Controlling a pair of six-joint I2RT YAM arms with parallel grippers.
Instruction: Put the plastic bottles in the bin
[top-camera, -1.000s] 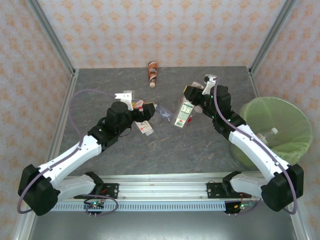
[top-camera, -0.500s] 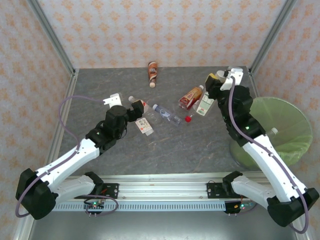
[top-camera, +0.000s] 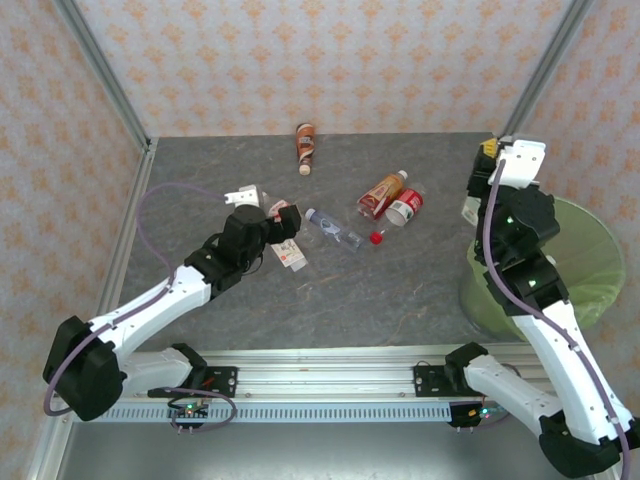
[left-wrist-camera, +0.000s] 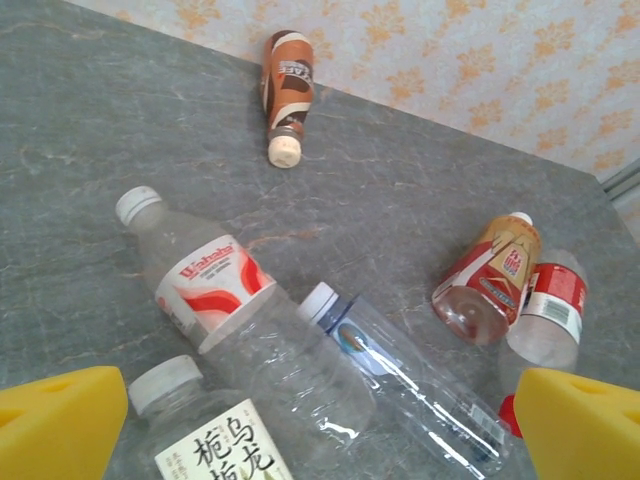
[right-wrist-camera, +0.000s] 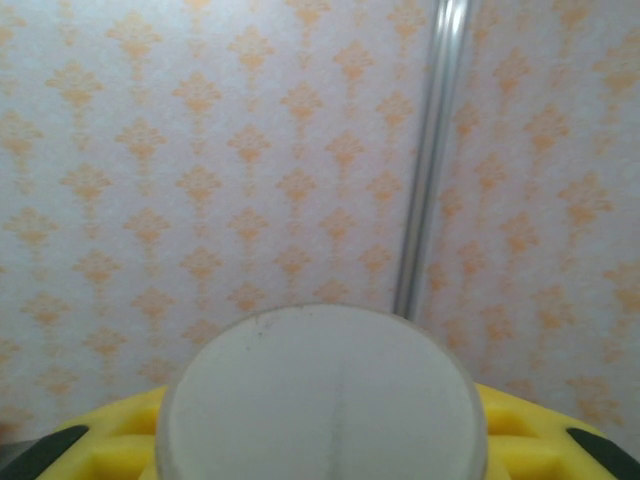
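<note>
My right gripper turns next over the opening of the green-lined bin (top-camera: 590, 255), which stands clear, bringing the white-ended bottle in from beside it, then releases the bottle.
Several plastic bottles lie mid-table: a brown one (top-camera: 305, 147) (left-wrist-camera: 287, 85) by the back wall, an orange-red one (top-camera: 385, 193) (left-wrist-camera: 495, 280), a red-labelled one (top-camera: 405, 207) (left-wrist-camera: 550, 310), a clear blue-labelled one (top-camera: 335, 230) (left-wrist-camera: 410, 385), a red-and-white-labelled one (left-wrist-camera: 215, 290) and a tea bottle (left-wrist-camera: 210, 440). My left gripper (top-camera: 278, 222) (left-wrist-camera: 320, 430) hangs open just above these last ones, touching none. My right gripper (top-camera: 487, 155) (right-wrist-camera: 325, 440) is raised beside the bin (top-camera: 575, 245), shut on a white-ended bottle (top-camera: 468, 211) (right-wrist-camera: 325, 390).
The red-labelled bottle's red cap (top-camera: 377, 238) lies beside the clear bottle. Metal frame posts (top-camera: 540, 75) and patterned walls close the table on three sides. The bin stands off the table's right edge, partly behind my right arm.
My right arm has swung right with its bottle, from the table's middle to the bin's left rim, uncovering two bottles. The left gripper has shifted slightly over the near bottles.
</note>
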